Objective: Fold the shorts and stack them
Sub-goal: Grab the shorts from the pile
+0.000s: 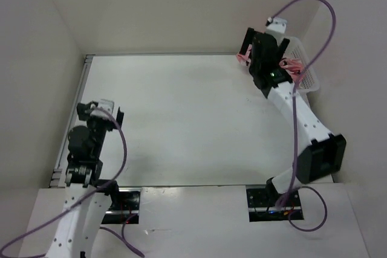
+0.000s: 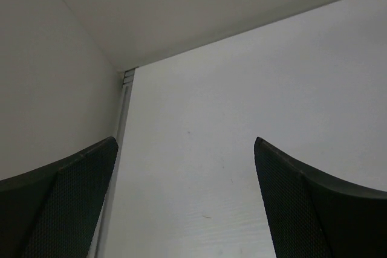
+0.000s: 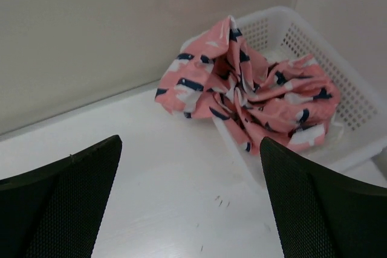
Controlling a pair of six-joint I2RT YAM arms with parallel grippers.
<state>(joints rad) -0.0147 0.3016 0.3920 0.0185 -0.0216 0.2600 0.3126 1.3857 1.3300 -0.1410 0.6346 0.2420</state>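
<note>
The shorts' bunched folds in the basket come next: my right gripper shifts down and to its right in the top view to close there.
The shorts [image 3: 254, 89], salmon pink with navy-and-white sharks, lie crumpled in a white mesh basket [image 3: 357, 104] and spill over its left rim onto the table. In the top view, bits of the shorts [image 1: 294, 64] show either side of my right gripper [image 1: 265, 40], which hovers at the back right corner. That right gripper [image 3: 190, 143] is open and empty, short of the fabric. My left gripper [image 1: 100, 112] stays near the table's left edge, far from the shorts. Only bare table shows between the wide-apart fingers of the left gripper [image 2: 185, 140].
The basket [image 1: 308, 77] sits in the back right corner against the side wall. White walls close the table on the left, back and right. A metal rail [image 2: 124, 119] runs along the left edge. Purple cables loop off both arms.
</note>
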